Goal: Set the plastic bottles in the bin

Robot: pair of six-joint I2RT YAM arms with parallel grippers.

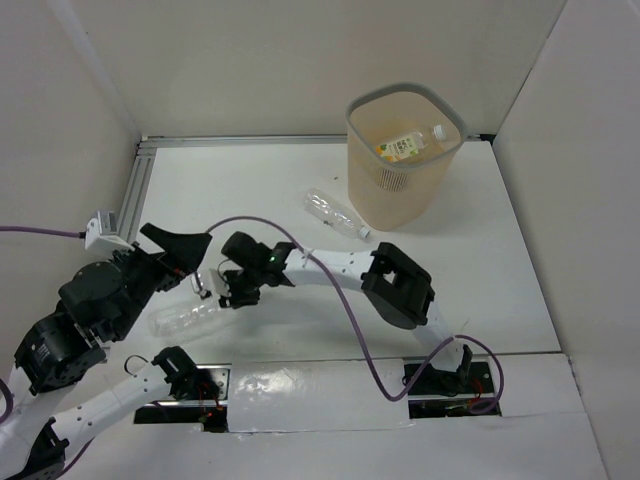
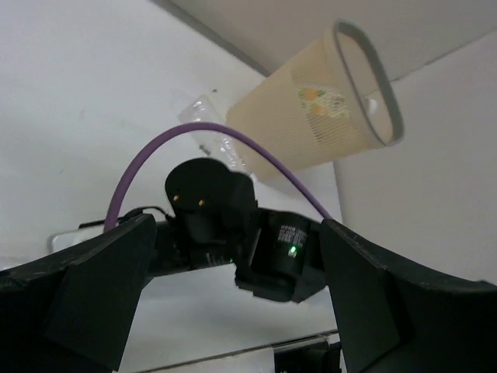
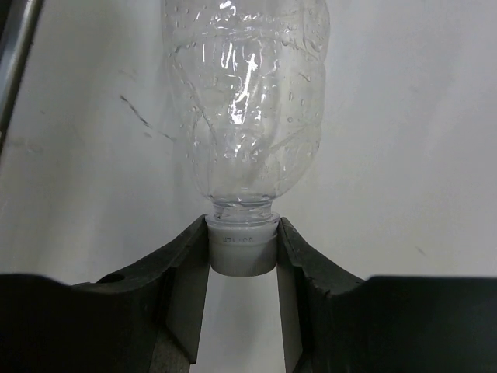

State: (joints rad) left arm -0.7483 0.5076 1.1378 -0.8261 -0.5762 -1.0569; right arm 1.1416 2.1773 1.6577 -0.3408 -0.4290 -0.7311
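My right gripper rises next and carries the bottle outward over the bin's opening [image 1: 406, 124] to release the bottle's cap, since the bin's rim stands well above the tabletop.
My right gripper [image 3: 243, 233] is shut on the white cap [image 3: 243, 250] of a clear crinkly bottle [image 3: 248, 101]. In the top view that bottle [image 1: 183, 318] lies on the white table at the front left, with my right gripper [image 1: 224, 295] at its cap end. My left gripper [image 1: 188, 258] is open and empty just behind it; its wrist view [image 2: 237, 229] shows the right arm's wrist between the jaws. A second clear bottle [image 1: 335, 215] lies beside the beige bin [image 1: 398, 200], also in the left wrist view [image 2: 210, 132]. A yellow-green-labelled bottle [image 1: 405, 147] lies in the bin [image 2: 311, 140].
White walls close the table on the left, back and right. A metal rail [image 1: 135, 185] runs along the back left corner. The right arm's purple cable [image 1: 345, 300] loops over the table middle. The arm bases stand at the near edge.
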